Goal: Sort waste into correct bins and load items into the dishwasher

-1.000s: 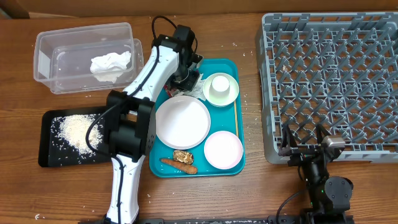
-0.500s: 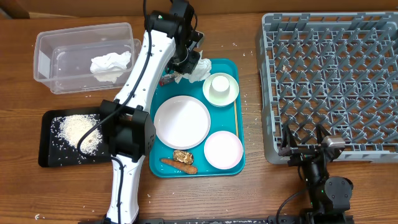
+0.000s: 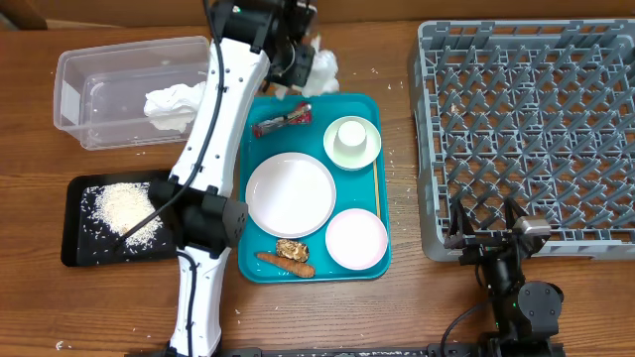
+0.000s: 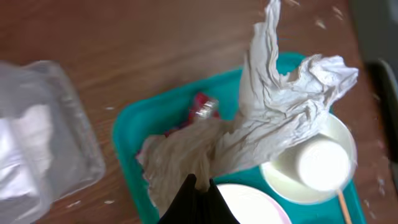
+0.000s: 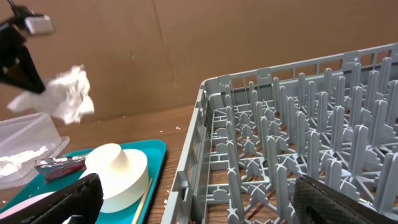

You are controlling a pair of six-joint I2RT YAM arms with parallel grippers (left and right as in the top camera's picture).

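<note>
I will next move my left gripper to the left in the overhead view, over the clear tub, and let go of the crumpled napkin (image 3: 321, 67) there, since another napkin is already in the tub.
My left gripper (image 3: 300, 65) is shut on a crumpled white napkin (image 3: 321, 67), held in the air over the teal tray's (image 3: 369, 103) far edge. In the left wrist view the napkin (image 4: 273, 118) hangs from the pinched fingertips (image 4: 200, 182). Another napkin (image 3: 177, 104) lies in the clear tub (image 3: 69, 69). White rice (image 3: 123, 206) sits on the black tray (image 3: 79, 248). On the teal tray are a red wrapper (image 3: 281, 121), an upturned cup in a bowl (image 3: 352, 140), a large plate (image 3: 291, 193), a smaller plate (image 3: 356, 239), a brown lump (image 3: 291, 248) and a carrot piece (image 3: 286, 264). My right gripper (image 3: 486, 234) stands open by the grey dish rack (image 3: 531, 129).
Rice grains are scattered on the wooden table around the tray. A thin wooden stick (image 3: 378, 193) lies along the teal tray's right side. The left arm (image 3: 203, 169) stretches over the gap between the black tray and the teal tray.
My left gripper has lifted the napkin off the teal tray and carried it toward the far edge, uncovering the red wrapper. The right arm has not moved.
</note>
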